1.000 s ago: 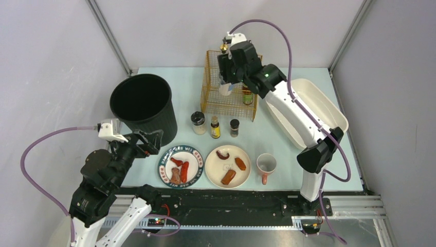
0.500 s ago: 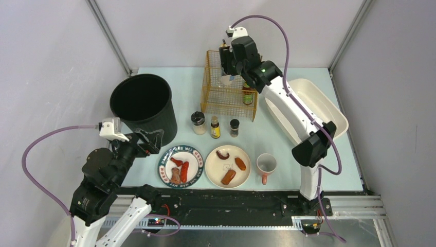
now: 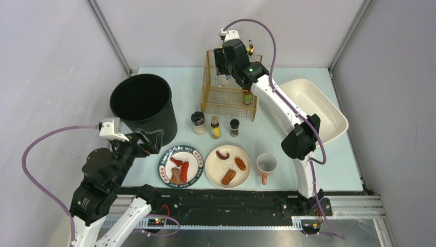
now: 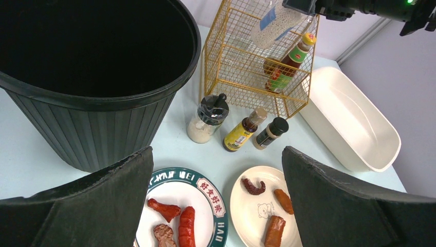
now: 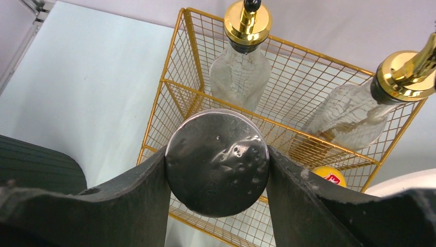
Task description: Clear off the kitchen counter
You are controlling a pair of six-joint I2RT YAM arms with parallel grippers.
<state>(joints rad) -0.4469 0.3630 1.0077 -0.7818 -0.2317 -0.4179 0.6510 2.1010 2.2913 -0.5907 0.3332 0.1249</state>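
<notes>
My right gripper lowers the jar next to the yellow-capped sauce bottle now, since the rack has open space there.
The pale mint kitchen counter carries a green-rimmed plate and a cream plate, both with sausage pieces, a pink mug, a shaker jar and two small bottles. My right gripper is shut on a jar with a round metal lid and holds it over the gold wire rack. The jar shows white contents and a blue label in the left wrist view. My left gripper is open and empty beside the black bin, left of the two plates.
A black bin stands at the left and a white oval tub at the right. The rack holds two glass bottles with gold caps and a yellow-capped sauce bottle.
My right arm has carried the jar down and toward the back, over the far part of the rack. The left arm has not moved.
</notes>
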